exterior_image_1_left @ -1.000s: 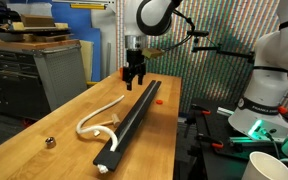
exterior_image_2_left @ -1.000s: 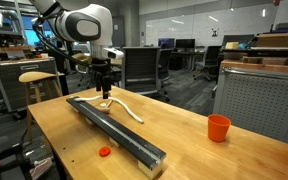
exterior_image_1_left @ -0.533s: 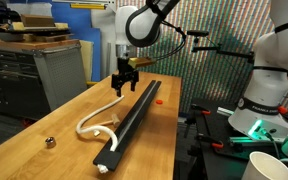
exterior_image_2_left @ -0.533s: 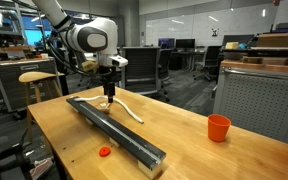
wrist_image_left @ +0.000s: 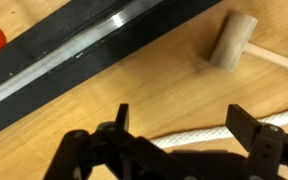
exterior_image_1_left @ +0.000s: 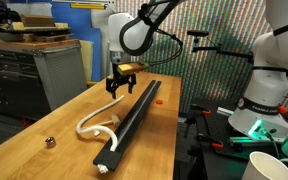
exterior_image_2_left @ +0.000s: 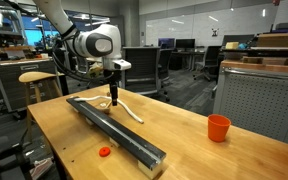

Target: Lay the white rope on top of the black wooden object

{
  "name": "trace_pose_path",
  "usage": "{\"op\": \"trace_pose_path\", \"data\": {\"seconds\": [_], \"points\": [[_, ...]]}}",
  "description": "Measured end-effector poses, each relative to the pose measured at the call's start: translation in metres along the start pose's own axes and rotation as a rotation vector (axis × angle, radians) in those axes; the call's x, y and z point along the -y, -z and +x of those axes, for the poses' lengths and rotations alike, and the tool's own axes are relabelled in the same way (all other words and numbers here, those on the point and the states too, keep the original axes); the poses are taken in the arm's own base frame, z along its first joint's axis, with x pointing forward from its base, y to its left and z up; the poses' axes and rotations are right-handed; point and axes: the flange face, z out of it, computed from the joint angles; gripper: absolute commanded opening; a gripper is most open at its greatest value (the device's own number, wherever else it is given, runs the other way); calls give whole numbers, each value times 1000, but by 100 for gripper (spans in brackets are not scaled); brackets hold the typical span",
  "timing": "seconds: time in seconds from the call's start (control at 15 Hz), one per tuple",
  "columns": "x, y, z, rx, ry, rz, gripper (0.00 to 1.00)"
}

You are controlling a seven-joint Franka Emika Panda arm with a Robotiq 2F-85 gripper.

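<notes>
Next, the gripper lowers away from the mallet toward the white rope's straight end. It turns astride the rope, since the rope runs crosswise from finger to finger below.
The white rope [exterior_image_1_left: 97, 113] lies curved on the wooden table beside the black beam [exterior_image_1_left: 132, 117] with a metal strip along it. Both also show in an exterior view, the rope [exterior_image_2_left: 130, 111] behind the beam [exterior_image_2_left: 114, 126]. My gripper [exterior_image_1_left: 121, 88] hangs open and empty just above the rope's far end, also seen in an exterior view [exterior_image_2_left: 113, 99]. In the wrist view the rope [wrist_image_left: 199, 135] runs between my open fingers [wrist_image_left: 184, 125], with the beam [wrist_image_left: 79, 52] alongside; whether the fingers touch the rope is unclear.
A small wooden mallet [wrist_image_left: 234, 42] lies near the rope. An orange cup [exterior_image_2_left: 218, 127] stands on the table. A small red piece [exterior_image_2_left: 104, 152] lies by the beam. A small metal object [exterior_image_1_left: 49, 142] sits near the table edge.
My gripper has moved from above the beam's far end sideways to over the rope's end and has come lower. It stays open. Rope and beam have not moved.
</notes>
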Motion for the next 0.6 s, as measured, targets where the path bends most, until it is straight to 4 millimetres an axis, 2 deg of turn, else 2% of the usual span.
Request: {"op": "trace_pose_path", "data": {"seconds": [0.6], "points": [[11, -53, 42, -43, -263, -35, 100]]}}
